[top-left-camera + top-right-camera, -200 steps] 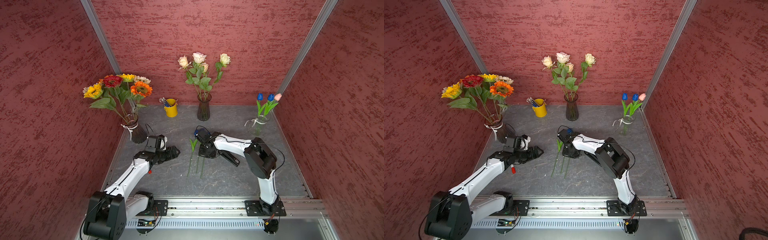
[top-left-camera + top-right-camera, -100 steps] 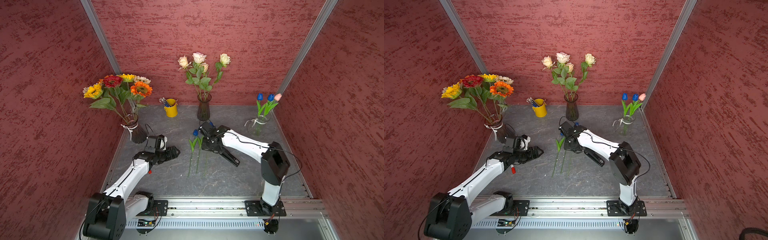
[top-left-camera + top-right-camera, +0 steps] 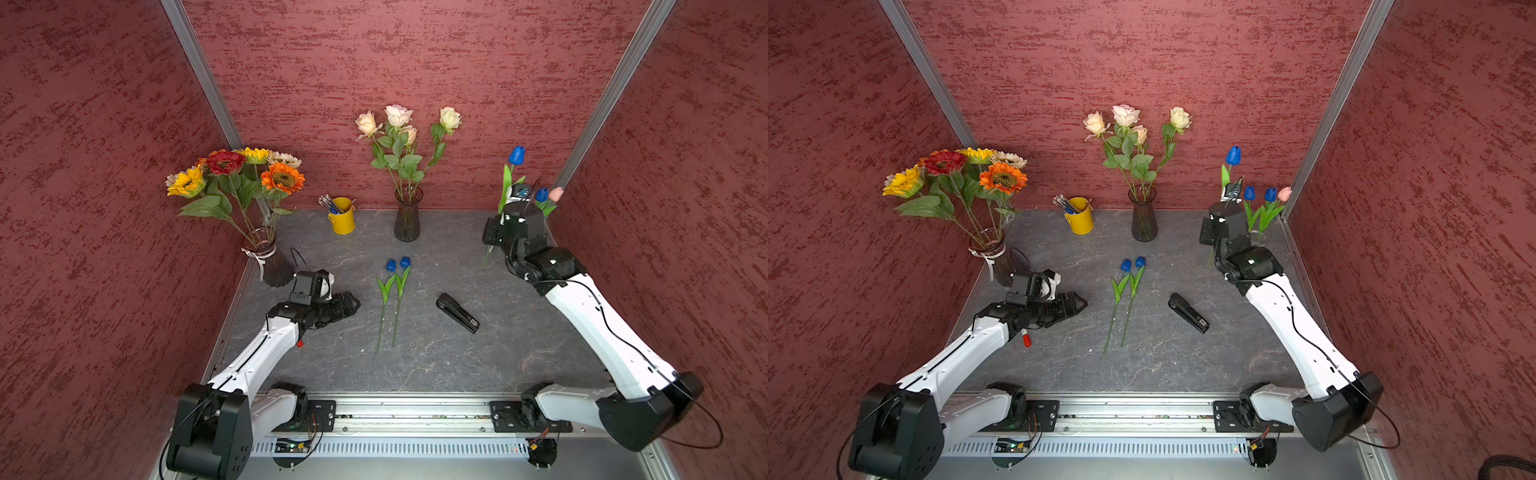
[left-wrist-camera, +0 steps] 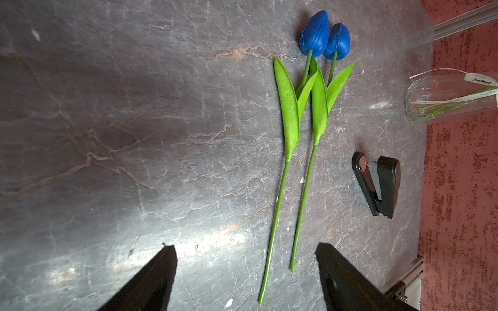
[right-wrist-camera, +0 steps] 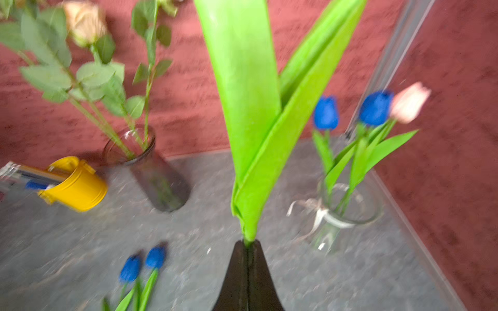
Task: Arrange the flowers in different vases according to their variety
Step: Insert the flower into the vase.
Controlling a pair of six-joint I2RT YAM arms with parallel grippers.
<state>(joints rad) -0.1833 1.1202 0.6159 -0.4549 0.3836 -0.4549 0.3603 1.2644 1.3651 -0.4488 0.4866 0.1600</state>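
The robot's right gripper will swing up over the clear vase's opening, which is between it and the side. Then it will lower the blue tulip's stem beside matching tulips and release it.
My right gripper is shut on the stem of a blue tulip, just below its green leaves. It holds the flower upright at the back right, beside the clear vase, where two blue tulips and a pink one stand. Two more blue tulips lie side by side mid-table. My left gripper is open and low, near their stem ends. Sunflowers fill the ribboned dark vase; roses fill the other dark vase.
A yellow bucket of pens stands at the back between the dark vases. A black stapler lies right of the loose tulips. A red-capped marker lies under my left forearm. Red walls close three sides.
My right arm has swung from the table's middle to the back right corner, lifting one blue tulip with it. Two tulips stay on the table. My left arm has not moved.
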